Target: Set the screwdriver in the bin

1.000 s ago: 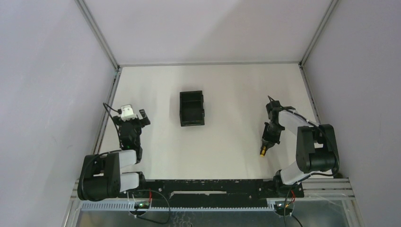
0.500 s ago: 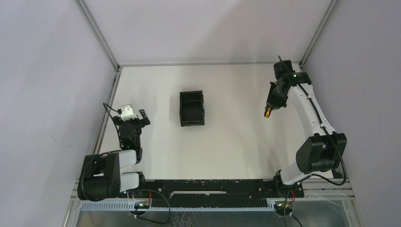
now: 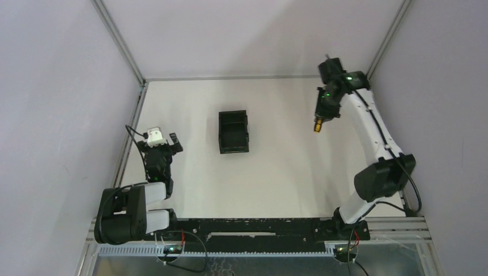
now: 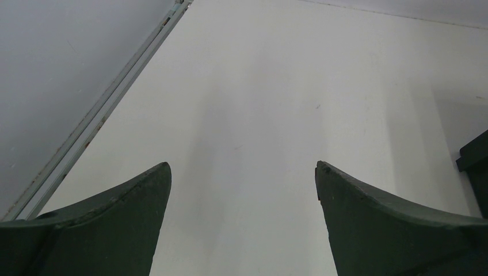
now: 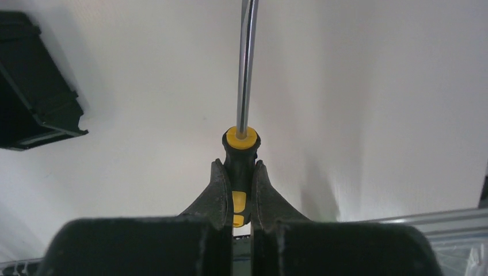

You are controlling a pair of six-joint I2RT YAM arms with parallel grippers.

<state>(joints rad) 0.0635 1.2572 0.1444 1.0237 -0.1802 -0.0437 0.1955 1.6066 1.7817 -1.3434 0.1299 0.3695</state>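
Note:
My right gripper goes to the left in the top view next and then down into the black bin (image 3: 233, 131) (image 5: 31, 92) to release the screwdriver's handle, since the bin is open-topped.
My right gripper (image 3: 320, 117) is shut on the screwdriver's yellow-and-black handle (image 5: 240, 172) and holds it in the air over the table's right side. Its thin shaft (image 5: 247, 63) points away from the fingers. In the top view the screwdriver (image 3: 317, 125) shows as a small yellow tip below the gripper. The black bin (image 3: 233, 131) stands on the table's middle, well to the left of the screwdriver; a corner of the bin (image 5: 31, 92) shows at the left of the right wrist view. My left gripper (image 3: 163, 142) is open and empty at the near left; its fingers (image 4: 115, 230) frame bare table.
Grey walls with metal corner rails (image 3: 138, 109) close in the white table (image 3: 276, 167) on three sides. A dark edge of the bin (image 4: 475, 161) shows at the right of the left wrist view.
My right arm has lifted the screwdriver from near the front right, stretched far back along the right side, and now shifted slightly left. The left arm has not moved.

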